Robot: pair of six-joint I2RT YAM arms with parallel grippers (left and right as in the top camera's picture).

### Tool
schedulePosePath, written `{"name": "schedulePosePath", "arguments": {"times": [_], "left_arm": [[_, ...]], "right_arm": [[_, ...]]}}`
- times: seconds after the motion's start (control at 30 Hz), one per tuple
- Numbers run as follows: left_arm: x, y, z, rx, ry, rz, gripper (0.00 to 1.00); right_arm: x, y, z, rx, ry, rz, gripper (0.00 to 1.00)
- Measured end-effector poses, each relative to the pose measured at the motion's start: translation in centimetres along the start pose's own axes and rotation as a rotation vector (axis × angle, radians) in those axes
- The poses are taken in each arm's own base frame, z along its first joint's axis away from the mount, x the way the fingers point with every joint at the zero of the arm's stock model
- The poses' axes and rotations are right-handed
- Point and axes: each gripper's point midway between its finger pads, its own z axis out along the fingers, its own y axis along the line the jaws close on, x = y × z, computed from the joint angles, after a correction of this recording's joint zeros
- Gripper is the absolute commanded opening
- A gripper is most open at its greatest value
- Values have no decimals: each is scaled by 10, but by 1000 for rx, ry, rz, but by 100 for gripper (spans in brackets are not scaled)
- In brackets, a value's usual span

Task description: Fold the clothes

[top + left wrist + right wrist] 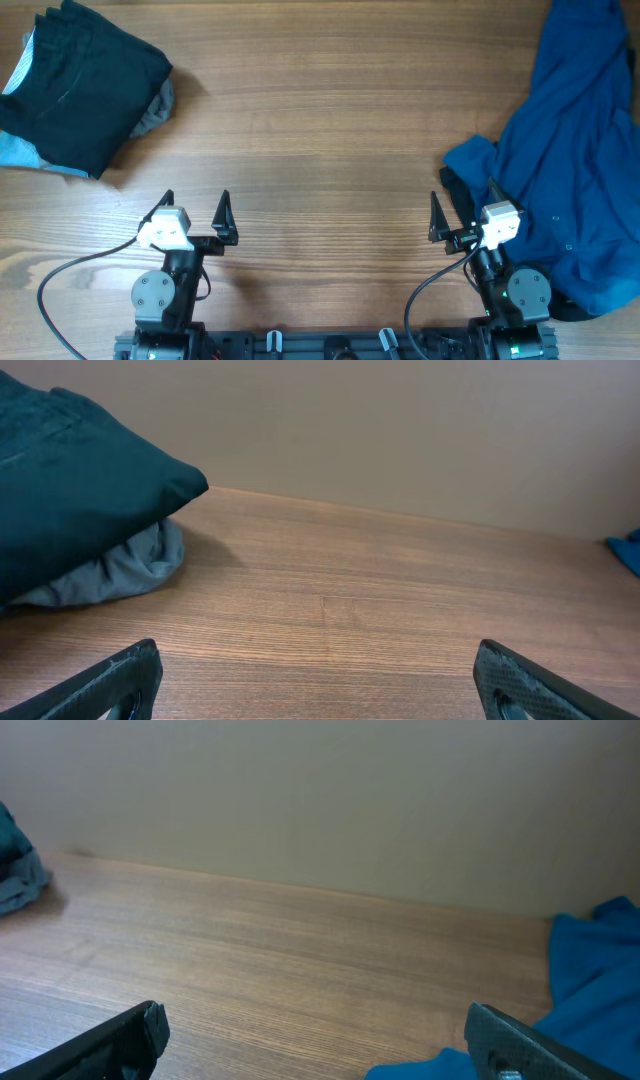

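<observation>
I will next raise my right gripper away from my base and tip its fingers down, and then I will lower it onto the blue top's jutting flap (471, 157) (432, 1066).
A large wrinkled deep-blue top (570, 150) lies heaped along the table's right side, its near edge showing in the right wrist view (590, 980). At the far left sits a folded stack of dark clothes (85, 85), black on top with grey cloth (155, 108) under it; the left wrist view shows the same stack (70, 490). My left gripper (194, 203) stands open near the front edge, nothing between its fingers (120, 680). My right gripper (463, 205) is open too, right beside the blue top's left edge, holding nothing.
A light-blue cloth (20, 150) pokes out beside the dark stack at the left edge. Bare wooden table (320, 130) stretches between the two piles. A plain wall (320, 800) rises behind the table's far edge. Black cables run from both arm bases.
</observation>
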Motion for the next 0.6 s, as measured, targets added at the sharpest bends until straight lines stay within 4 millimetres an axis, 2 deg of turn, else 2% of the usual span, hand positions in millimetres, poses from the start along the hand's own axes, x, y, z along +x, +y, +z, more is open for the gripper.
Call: {"name": "schedulePosePath", "arguments": {"times": [0.3,0.43,0.6], "left_arm": [[0,0,0,0,0,0,100],[0,0,0,0,0,-16,100],[0,0,0,0,-1,-80,100]], "right_arm": [[0,0,0,0,-1,3,100],[-7,0,0,1,-29,33,100],[-2,-14,-2,79,9,49,100]]}}
